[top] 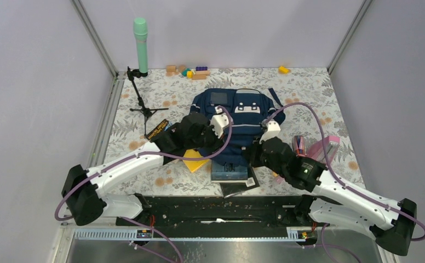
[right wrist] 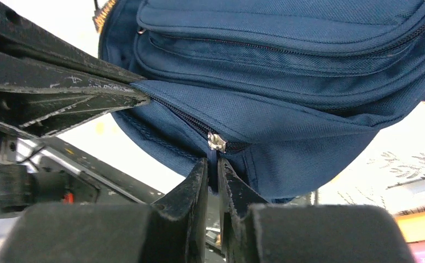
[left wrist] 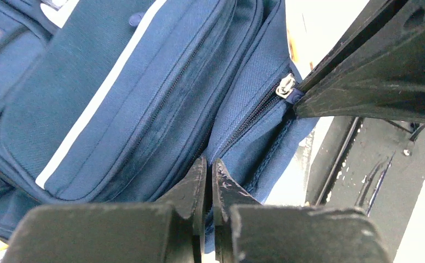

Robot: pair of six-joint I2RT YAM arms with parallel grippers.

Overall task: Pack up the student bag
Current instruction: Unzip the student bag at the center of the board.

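My right gripper pulls along the zip to the bag's side by the pencil items next and releases the blue tab, since that side lies outward.
The student bag (top: 237,109), navy blue with pale stripes, lies in the middle of the table. Both grippers meet at its near edge. My left gripper (left wrist: 210,164) (top: 224,149) is shut on a fold of the bag's fabric (left wrist: 117,98) beside the zip line. My right gripper (right wrist: 213,164) (top: 250,154) is shut on the blue tab hanging from the silver zip slider (right wrist: 216,141). That slider (left wrist: 285,86) also shows in the left wrist view, with a right finger (left wrist: 374,71) next to it. The left fingers (right wrist: 62,93) cross the right wrist view's left side.
A yellow notebook (top: 195,163) and a dark book (top: 229,171) lie in front of the bag. Pink pencil items (top: 320,147) sit at the right, an orange-black packet (top: 157,130) at the left. A small tripod (top: 139,98), a green cylinder (top: 141,46) and toy blocks (top: 191,71) stand at the back.
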